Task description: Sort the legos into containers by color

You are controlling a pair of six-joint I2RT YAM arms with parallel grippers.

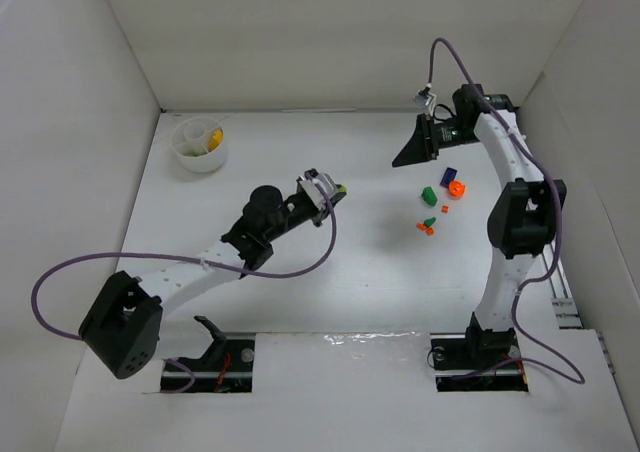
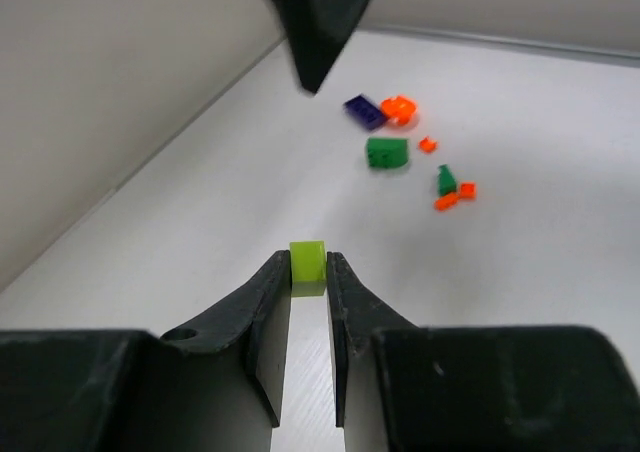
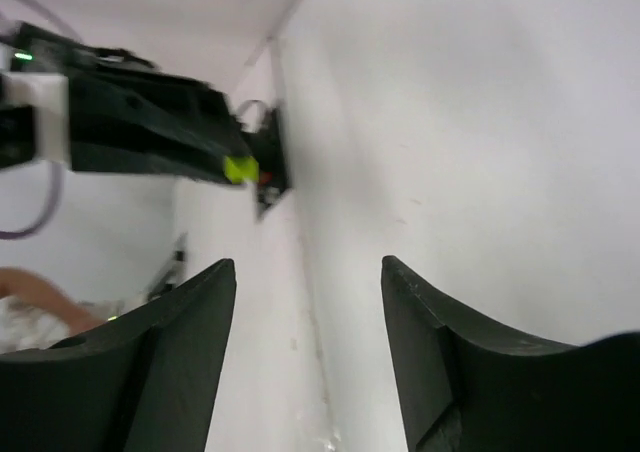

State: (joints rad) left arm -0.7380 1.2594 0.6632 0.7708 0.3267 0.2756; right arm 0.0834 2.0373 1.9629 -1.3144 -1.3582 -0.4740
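Note:
Next I should carry my left gripper outward over the white bowl's near section [image 1: 193, 153] to release the lego, since the bowl stands to the gripper's left in the top view.
My left gripper [image 2: 308, 264] is shut on a small lime-yellow lego [image 2: 308, 262], held at the fingertips above the table; it shows in the top view [image 1: 341, 188] and in the right wrist view [image 3: 238, 169]. The round white bowl [image 1: 190, 157] with a yellow lego [image 1: 212, 140] inside stands at the far left. A dark blue lego [image 1: 447, 175], an orange one [image 1: 457, 188], green ones [image 1: 428, 194] and small red-orange ones [image 1: 427, 228] lie loose at the right; they also show in the left wrist view [image 2: 386, 153]. My right gripper [image 1: 410, 155] is open and empty, above and left of that pile.
White walls enclose the table at the back [image 1: 330, 32], left and right. Purple cables [image 1: 300, 268] trail from both arms. The left arm [image 1: 200, 267] stretches diagonally across the left half of the table.

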